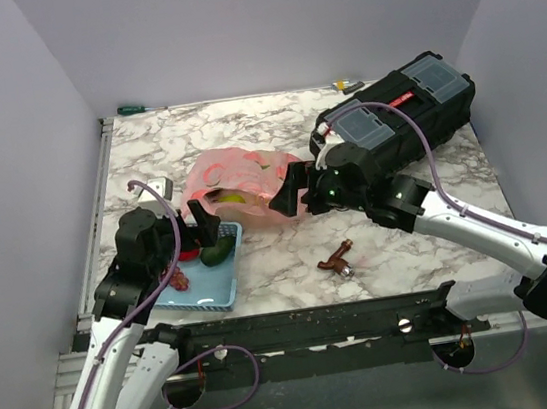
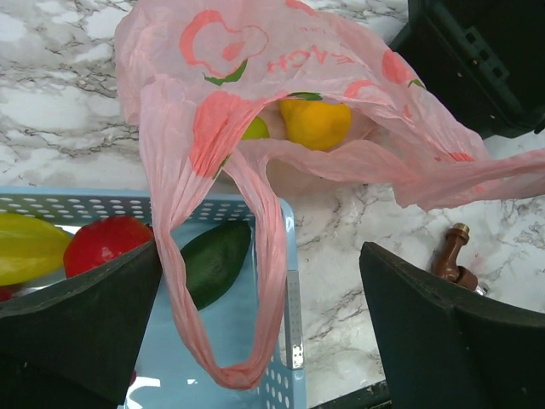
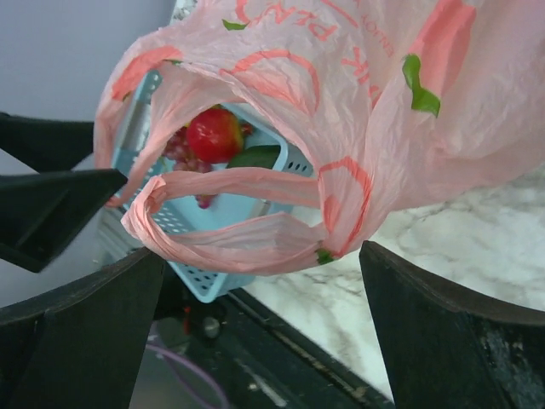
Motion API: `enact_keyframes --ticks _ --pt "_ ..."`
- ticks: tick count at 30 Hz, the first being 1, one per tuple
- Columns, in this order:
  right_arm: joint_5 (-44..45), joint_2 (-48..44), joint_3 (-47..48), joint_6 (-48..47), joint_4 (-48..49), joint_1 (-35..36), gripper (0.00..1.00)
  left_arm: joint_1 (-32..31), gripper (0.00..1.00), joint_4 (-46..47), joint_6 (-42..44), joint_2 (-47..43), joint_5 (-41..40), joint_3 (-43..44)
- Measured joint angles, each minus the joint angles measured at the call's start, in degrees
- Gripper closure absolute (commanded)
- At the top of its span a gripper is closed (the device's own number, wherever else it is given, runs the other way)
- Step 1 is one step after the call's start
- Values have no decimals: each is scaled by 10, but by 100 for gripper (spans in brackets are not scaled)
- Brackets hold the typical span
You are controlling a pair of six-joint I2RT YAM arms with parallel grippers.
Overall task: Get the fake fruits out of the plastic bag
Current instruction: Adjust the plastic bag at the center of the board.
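Observation:
The hanging handle already runs between the open fingers of my left gripper, so my left gripper will next slide outward along it to the bag's edge where that handle begins.
The pink plastic bag (image 1: 240, 179) lies on the marble table with its mouth toward the basket. In the left wrist view the bag (image 2: 281, 77) holds an orange-yellow fruit (image 2: 317, 122) and a yellow-green fruit (image 2: 254, 129). One bag handle (image 2: 264, 281) hangs over the basket rim between my left gripper's fingers, unclamped. My left gripper (image 2: 260, 341) is open above the basket (image 1: 206, 225). My right gripper (image 1: 292, 194) is open at the bag's right side. In the right wrist view it (image 3: 260, 332) sits just under the other handle loop (image 3: 230, 234). A red fruit (image 2: 106, 243) lies in the basket.
The light blue slotted basket (image 1: 209, 292) also holds a dark green avocado (image 2: 215, 260), a yellow fruit (image 2: 25, 247) and purple grapes (image 3: 174, 145). A black toolbox (image 1: 403, 117) stands at the back right. A small brown object (image 1: 339, 258) lies near the front. A screwdriver (image 1: 140, 108) lies at the far edge.

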Motion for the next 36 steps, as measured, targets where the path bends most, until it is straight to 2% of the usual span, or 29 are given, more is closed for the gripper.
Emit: enact_keyframes --ticks 3,12,16,21,24,26,27,30,31,32,33,34,36 --pt "-2 -7 -6 83 4 2 0 0 1 -3 7 0 1 0" --pt "9 -106 -158 356 44 10 0 0 1 -2 0 -78 -31 7" --pt "34 -96 -150 427 34 10 0 0 1 -18 -19 -60 -75 9" --pt "39 -15 -82 470 16 10 0 0 1 -37 -35 -37 -109 9" --pt "34 26 -63 477 20 10 8 0 2 -43 -41 -23 -123 9" --pt "24 47 -62 482 23 10 17 0 13 -39 -41 -11 -123 8" --pt "20 58 -62 484 23 10 25 0 26 -34 -40 -2 -123 8" --pt "15 85 -62 480 23 10 61 0 64 -18 -35 38 -123 8" --pt "15 91 -62 475 23 10 74 0 72 -14 -33 56 -124 8" --pt "16 95 -62 468 23 10 82 0 77 -11 -29 72 -124 8" --pt "17 97 -62 459 25 10 93 1 85 -9 -25 89 -126 10" --pt "19 99 -62 452 29 10 99 2 100 -9 -24 108 -128 13" --pt "20 106 -60 428 37 3 99 4 100 -8 -17 158 -136 27"
